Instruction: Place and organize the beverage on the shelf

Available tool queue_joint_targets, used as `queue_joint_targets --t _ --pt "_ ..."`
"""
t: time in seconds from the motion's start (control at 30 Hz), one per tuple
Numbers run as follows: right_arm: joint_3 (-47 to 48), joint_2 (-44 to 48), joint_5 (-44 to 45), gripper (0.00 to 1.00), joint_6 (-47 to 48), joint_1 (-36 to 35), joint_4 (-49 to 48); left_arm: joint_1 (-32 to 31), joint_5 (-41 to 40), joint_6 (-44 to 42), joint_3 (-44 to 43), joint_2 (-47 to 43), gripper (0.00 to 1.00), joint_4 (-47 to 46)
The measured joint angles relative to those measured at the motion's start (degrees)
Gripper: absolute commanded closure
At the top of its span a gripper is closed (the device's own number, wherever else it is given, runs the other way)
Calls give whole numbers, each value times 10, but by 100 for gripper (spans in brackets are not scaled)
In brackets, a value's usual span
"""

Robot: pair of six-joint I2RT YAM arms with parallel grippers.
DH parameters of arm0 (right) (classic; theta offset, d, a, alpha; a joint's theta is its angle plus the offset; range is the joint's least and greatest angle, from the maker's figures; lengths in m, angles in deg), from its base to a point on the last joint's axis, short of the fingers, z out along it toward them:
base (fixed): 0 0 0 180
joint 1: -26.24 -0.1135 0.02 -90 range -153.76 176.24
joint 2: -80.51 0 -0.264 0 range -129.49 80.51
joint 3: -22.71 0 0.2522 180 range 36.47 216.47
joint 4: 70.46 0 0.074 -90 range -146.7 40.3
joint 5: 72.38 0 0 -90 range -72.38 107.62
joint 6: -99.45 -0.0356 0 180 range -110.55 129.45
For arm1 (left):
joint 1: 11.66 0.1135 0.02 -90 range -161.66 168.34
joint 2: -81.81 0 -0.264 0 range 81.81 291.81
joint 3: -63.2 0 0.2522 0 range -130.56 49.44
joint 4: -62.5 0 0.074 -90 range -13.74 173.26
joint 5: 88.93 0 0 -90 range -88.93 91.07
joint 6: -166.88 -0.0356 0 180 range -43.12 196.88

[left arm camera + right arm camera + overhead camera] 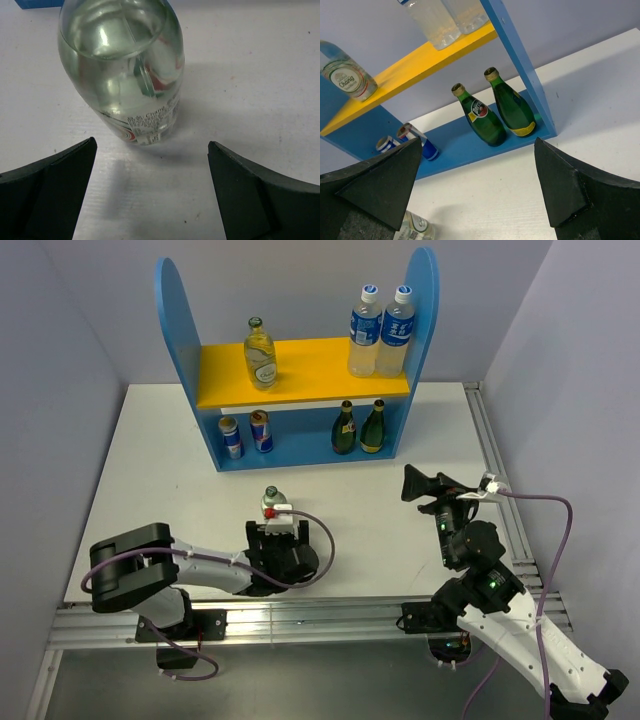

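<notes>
The clear glass bottle's body (273,501) (127,75) is outward of my left gripper, still beyond its open fingers. My left gripper needs to slide outward next until its fingers are on both sides of it.
One clear glass bottle (270,502) stands upright on the table just ahead of my left gripper (273,528). In the left wrist view the bottle (125,75) is beyond the open, empty gripper (152,200). The blue shelf (180,330) holds the other clear bottle (260,352) on its yellow board (310,370). On the lower level stand two blue-and-silver cans (245,433) and two green bottles (358,427). My right gripper (420,485) is open and empty, in front of the shelf's right end. Its view shows the green bottles (497,110) and the cans (410,140).
Two taller plastic bottles with blue labels (381,330) stand at the right end of the yellow board. Grey walls enclose the table on three sides. A purple cable (560,540) loops by the right arm. The table bottle's base shows low in the right wrist view (415,227).
</notes>
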Motion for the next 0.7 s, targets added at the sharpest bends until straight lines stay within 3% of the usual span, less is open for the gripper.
queue_joint_targets --t 0.2,0.43,0.53,0.57,0.6,0.67,0.7 --pt "-1 -1 -3 0 0 -1 0 58 42 -107 73 -2 3 -169" --pt "-3 -12 -4 0 0 -1 -5 125 104 -195 82 30 7 -317" --pt "-7 -21 -4 0 0 -1 -7 141 127 -219 73 60 26 -346" --pt "-8 -24 -5 0 0 -1 -7 146 129 -225 66 69 41 -356" --pt "-9 -25 -4 0 0 -1 -6 150 133 -226 61 73 48 -359" --pt "-9 -26 -4 0 0 -1 -7 157 148 -238 46 83 89 -360" --pt "-9 -26 -4 0 0 -1 -8 160 153 -240 40 85 98 -357"
